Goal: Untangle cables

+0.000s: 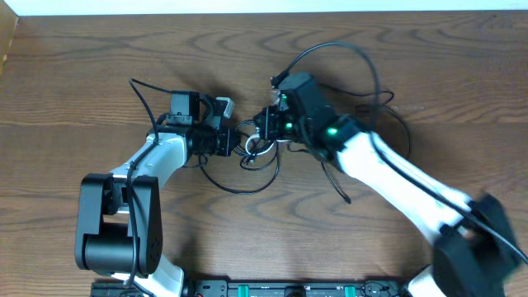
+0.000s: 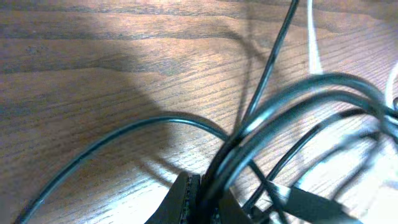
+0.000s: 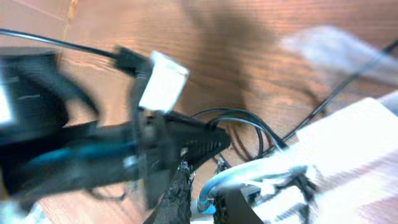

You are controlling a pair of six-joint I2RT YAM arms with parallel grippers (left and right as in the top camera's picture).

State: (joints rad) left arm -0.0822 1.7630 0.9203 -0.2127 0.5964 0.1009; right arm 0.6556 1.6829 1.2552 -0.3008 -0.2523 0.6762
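I will pull the white cord (image 1: 255, 139) up with my right gripper, away from the left gripper, before opening, as it still loops among the black cords.
The cables (image 1: 256, 153) lie tangled in a knot mid-table between my two grippers, with black loops trailing out to the front (image 1: 239, 188) and to the back right (image 1: 375, 78). My left gripper (image 1: 229, 140) comes in from the left. In the left wrist view it (image 2: 206, 185) is shut on a bunch of black cords (image 2: 280, 102), and a white cord (image 2: 314, 53) runs behind them. My right gripper (image 1: 266, 124) meets the knot from the right. In the blurred right wrist view it (image 3: 206, 177) is shut on the white cord (image 3: 249, 173).
The two grippers are nearly touching over the knot; the left gripper's dark body (image 3: 93, 155) fills the left of the right wrist view. A thicker black lead (image 1: 140, 95) runs from the left arm. The arm bases and a rail (image 1: 289, 289) stand at the front edge.
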